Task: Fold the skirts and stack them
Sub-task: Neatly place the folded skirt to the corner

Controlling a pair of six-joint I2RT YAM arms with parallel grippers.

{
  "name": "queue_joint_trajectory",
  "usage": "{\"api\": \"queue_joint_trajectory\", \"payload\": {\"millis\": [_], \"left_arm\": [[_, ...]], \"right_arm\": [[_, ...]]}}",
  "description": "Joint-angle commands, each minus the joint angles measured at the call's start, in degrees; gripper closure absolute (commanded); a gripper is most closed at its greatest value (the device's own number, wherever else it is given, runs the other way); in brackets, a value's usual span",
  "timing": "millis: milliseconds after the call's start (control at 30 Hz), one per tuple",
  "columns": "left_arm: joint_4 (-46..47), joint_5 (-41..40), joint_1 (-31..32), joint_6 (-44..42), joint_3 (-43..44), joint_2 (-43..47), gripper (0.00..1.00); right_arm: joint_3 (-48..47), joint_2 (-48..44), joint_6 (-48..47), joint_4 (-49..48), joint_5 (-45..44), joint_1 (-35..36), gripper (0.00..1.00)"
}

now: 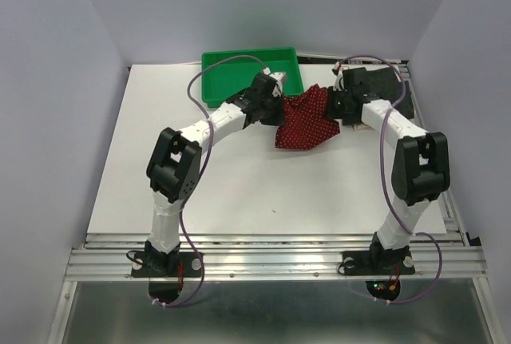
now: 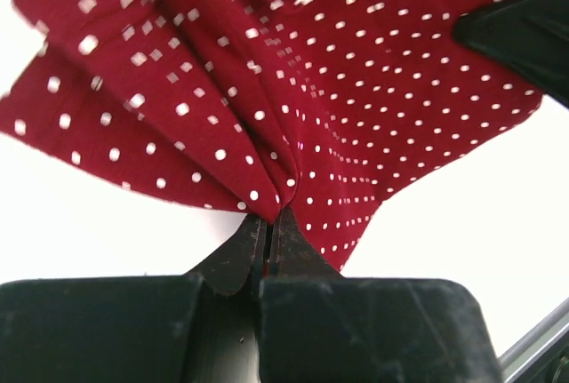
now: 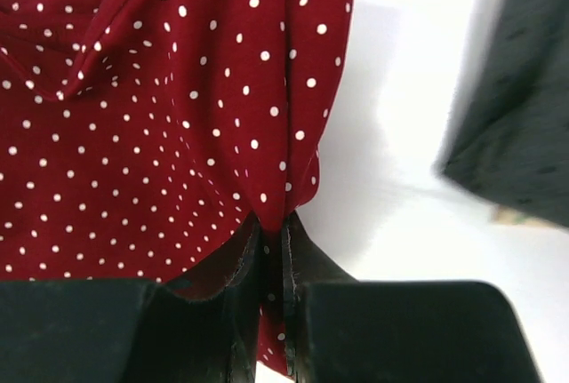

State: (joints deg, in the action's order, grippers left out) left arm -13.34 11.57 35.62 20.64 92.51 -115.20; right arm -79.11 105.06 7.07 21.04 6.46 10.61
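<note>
Next, my left gripper takes its fold of the dark red skirt toward the charcoal-grey skirt (image 1: pixel 385 86), to the gripper's right in the top view. It then lets go of the fold for stacking.
The dark red skirt with tiny white dots (image 1: pixel 306 123) hangs bunched between both arms, just in front of the green tray. My left gripper (image 1: pixel 280 103) is shut on its left edge; in the left wrist view the fingertips (image 2: pixel 268 219) pinch a gathered fold of the skirt (image 2: pixel 311 90). On the skirt's right edge my right gripper (image 1: pixel 338 105) is shut too, with the dotted cloth (image 3: pixel 160 116) clamped between its jaws (image 3: pixel 271 226) and hanging out below them. The charcoal-grey skirt (image 1: pixel 394 88) lies at the back right, behind the right arm, blurred in the right wrist view (image 3: pixel 524 116).
A green plastic tray (image 1: pixel 239 63) stands at the back centre, close behind the left wrist. The white table top (image 1: pixel 239 184) spreads out in front of the red skirt. Grey walls close in the left, back and right sides.
</note>
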Motion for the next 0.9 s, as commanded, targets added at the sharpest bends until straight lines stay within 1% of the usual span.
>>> {"api": "queue_joint_trajectory", "payload": {"millis": [0,200,300,333,400,533,633,667,733,800,833,867], "left_arm": [[0.86,-0.5,1.47,-2.18,8.02,-1.52,1.0],[2.53,2.13,3.67,-3.24,21.8,-6.79,1.0],[4.64,3.54,4.55,-3.77,26.74,-10.3,1.0],[5.86,4.07,4.99,-4.03,30.33,-12.4,1.0],[7.97,5.64,5.34,-4.38,33.51,-14.43,1.0],[19.72,10.3,5.34,-1.05,36.77,-19.96,1.0],[24.66,11.54,5.43,1.75,39.67,-23.57,1.0],[28.68,11.28,5.6,2.38,39.94,-25.67,1.0],[32.31,10.67,5.78,3.61,41.95,-28.05,1.0],[35.3,7.69,6.04,4.05,46.85,-34.1,1.0],[35.32,7.67,6.04,4.05,47.58,-34.13,1.0],[37.93,7.07,6.04,4.14,48.37,-36.39,1.0]], "right_arm": [[-6.22,-4.16,-4.08,-1.17,-3.82,-3.05,0.99],[-13.87,-4.33,-6.46,-0.3,-4.0,-9.28,0.99],[-16.94,-3.98,-8.91,0.06,-3.65,-13.33,0.99],[-18.87,-3.37,-9.53,0.14,-3.56,-14.47,0.99],[-20.64,-2.75,-10.06,0.32,-3.38,-17.72,0.99],[-24.41,-0.47,-11.11,0.32,-2.51,-22.82,0.99],[-26.35,1.2,-11.55,0.06,-2.33,-26.51,0.99],[-27.58,2.51,-11.12,-0.03,-1.72,-27.39,0.99],[-28.73,3.75,-11.38,-0.03,-1.27,-28.89,0.99],[-29.26,5.15,-12.17,-0.47,-1.54,-30.12,0.99],[-29.26,5.51,-12.34,-0.64,-1.8,-30.12,0.99],[-28.74,6.12,-12.52,-1.08,-2.06,-30.65,0.99]]}}
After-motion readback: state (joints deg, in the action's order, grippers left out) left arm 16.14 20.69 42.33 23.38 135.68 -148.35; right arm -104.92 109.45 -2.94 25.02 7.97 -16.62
